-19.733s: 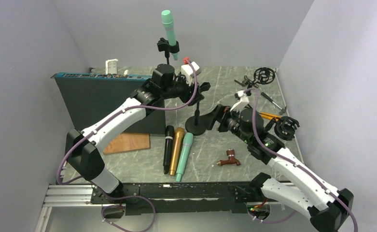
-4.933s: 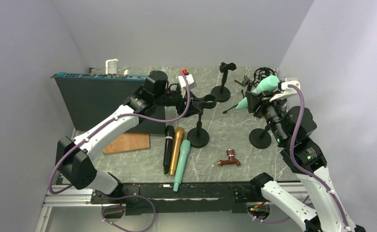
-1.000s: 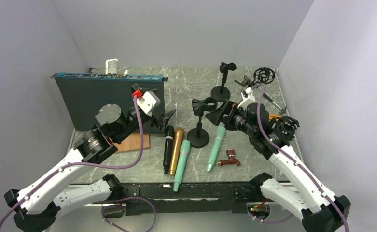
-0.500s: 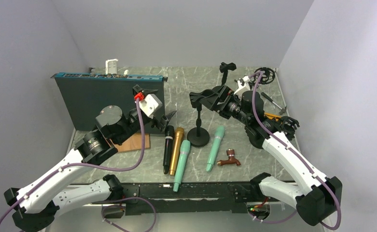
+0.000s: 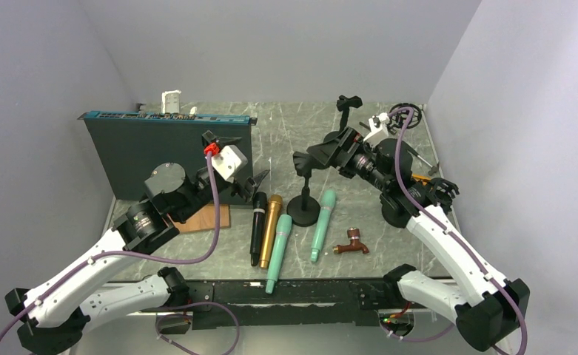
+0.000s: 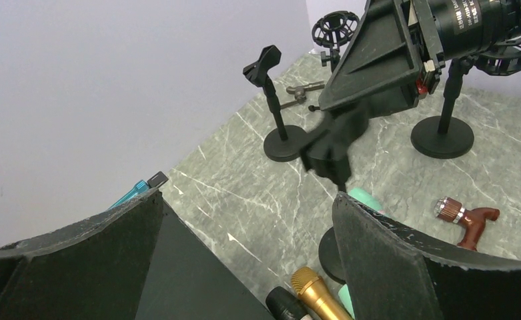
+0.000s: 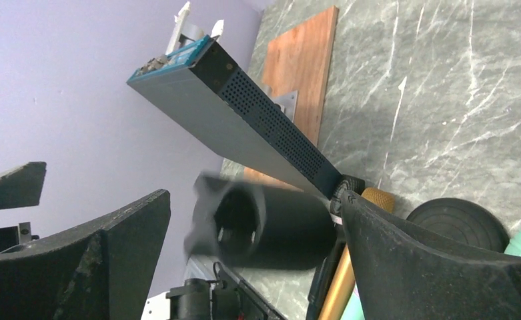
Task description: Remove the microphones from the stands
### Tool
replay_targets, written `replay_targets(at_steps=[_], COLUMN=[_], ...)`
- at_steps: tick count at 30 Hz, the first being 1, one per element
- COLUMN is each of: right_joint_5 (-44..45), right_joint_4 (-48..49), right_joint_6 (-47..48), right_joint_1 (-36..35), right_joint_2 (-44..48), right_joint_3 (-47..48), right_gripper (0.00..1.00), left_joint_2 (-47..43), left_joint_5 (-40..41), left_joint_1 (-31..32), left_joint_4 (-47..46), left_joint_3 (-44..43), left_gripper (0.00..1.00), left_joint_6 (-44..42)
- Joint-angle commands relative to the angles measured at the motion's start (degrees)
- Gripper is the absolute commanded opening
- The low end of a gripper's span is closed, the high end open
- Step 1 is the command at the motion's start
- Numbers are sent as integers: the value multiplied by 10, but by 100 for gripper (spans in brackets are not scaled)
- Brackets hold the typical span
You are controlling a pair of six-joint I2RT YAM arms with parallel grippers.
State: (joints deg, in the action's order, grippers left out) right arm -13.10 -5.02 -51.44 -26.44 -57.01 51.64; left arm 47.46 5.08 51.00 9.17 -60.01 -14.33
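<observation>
Next, my right gripper eases onto the stand's black clip (image 5: pixel 301 160) and closes its fingers around the clip's sides, since the clip already sits empty between the spread fingers.
The mint microphone (image 5: pixel 320 225) lies flat on the table just right of the stand (image 5: pixel 303 200), free of it; its head (image 6: pixel 364 199) peeks past the stand's pole. The stand's black clip (image 5: pixel 301 160) is empty. My right gripper (image 5: pixel 317 153) is open, with that blurred clip (image 7: pixel 271 230) between its spread fingers and no visible contact. My left gripper (image 5: pixel 250 181) hovers open left of the stand, above the heads of the lying microphones, holding nothing. In the left wrist view the left gripper (image 6: pixel 247 200) faces the clip (image 6: pixel 329 152).
Black (image 5: pixel 257 225), gold (image 5: pixel 271 229) and a second mint microphone (image 5: pixel 279 251) lie side by side. A dark box (image 5: pixel 167 148) and wooden board (image 5: pixel 200 218) stand left. Two more stands (image 5: pixel 343 122) (image 5: pixel 400 211), a brown tap handle (image 5: pixel 352 242) and shock mounts (image 5: pixel 441 194) are to the right.
My right gripper rose a little to the clip and now has it between its open jaws. The mint microphone went from a stand's clip to the table. The left arm moved up and aside and opened its gripper.
</observation>
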Motion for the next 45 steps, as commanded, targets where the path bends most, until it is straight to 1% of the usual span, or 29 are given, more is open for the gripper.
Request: replay_targets(at_steps=[1,5,10,16,19,21,26,30,31,33,36,39,42,45], right_joint_5=[-16,-31,-29,-28,-23,-20,-10,-12,-15,-23,-45,-60,-57,-34], right_joint_4=[35,59,80,85,76,70,77,106,116,136,152,167,178,176], right_joint_6=[-9,-21,-20,-10,-3,-3,-14,-28,-32,-37,-35,-26,-8,23], right_joint_1=[2,2,2,1,0,1,0,1,1,2,2,2,3,8], right_joint_2=[-2,-8,-29,-50,-45,-40,-18,-14,-17,-27,-69,-116,-161,-213], right_joint_3=[24,2,-21,-48,-80,-108,-188,-211,-208,-194,-140,-71,10,83], right_gripper=[97,88,80,64,53,48,43,40,38,32,15,0,0,0], left_joint_2=[-5,-6,-3,-1,-1,-1,2,7,9,12,17,16,12,7], left_joint_5=[9,11,2,9,10,11,7,6,5,4,5,11,16,20], left_joint_1=[5,7,8,9,9,10,10,11,11,11,11,12,12,14], left_joint_4=[-25,-25,-26,-25,-27,-27,-28,-27,-27,-27,-25,-26,-29,-31], left_joint_3=[2,4,3,3,5,5,5,5,5,6,4,5,8,11], left_gripper=[99,99,99,99,100,100,99,100,100,99,99,100,99,99], left_joint_6=[-9,-10,-8,-12,-15,-15,-13,-12,-11,-10,-9,-12,-15,-17])
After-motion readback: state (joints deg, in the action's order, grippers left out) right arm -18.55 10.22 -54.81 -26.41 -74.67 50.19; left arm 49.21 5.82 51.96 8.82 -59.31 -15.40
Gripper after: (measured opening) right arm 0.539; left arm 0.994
